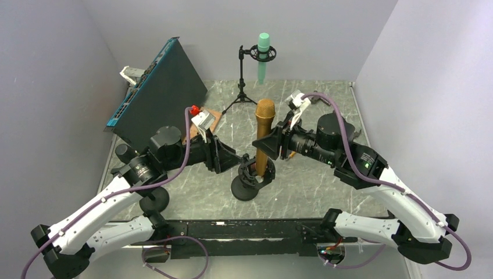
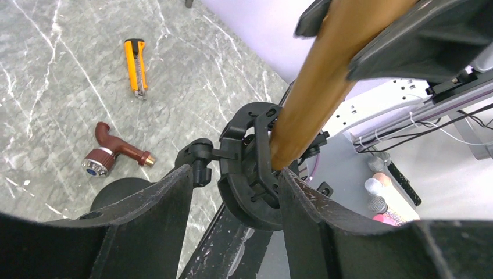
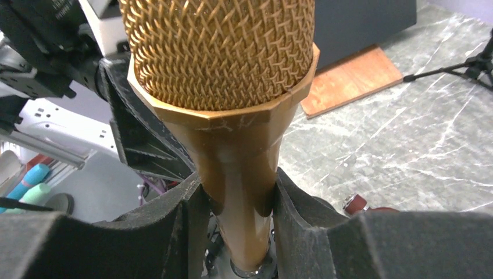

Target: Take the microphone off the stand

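Observation:
The microphone's foot is in the stand's ring, so my right gripper will next go up, swing right in the top view, and lower to release it beside the utility knife.
A gold microphone [image 1: 264,131] stands upright in the black shock mount [image 2: 250,174] of a short stand with a round base [image 1: 244,189] at the table's middle. My right gripper [image 1: 268,144] is shut on the microphone's body just below its mesh head, with the fingers [image 3: 302,215] pressed on both sides [image 3: 235,186]. My left gripper [image 1: 235,158] reaches in from the left and is part open at the mount ring [image 2: 232,174]. One finger [image 2: 168,197] is near the mount's knob, the other near the ring. The microphone's foot sits inside the ring [image 2: 314,75].
A tripod stand with a green microphone [image 1: 263,55] stands at the back. A dark blue-edged panel [image 1: 157,93] leans at the back left beside a wooden board [image 1: 212,119]. An orange utility knife [image 2: 135,64] and a maroon tool [image 2: 113,151] lie on the table.

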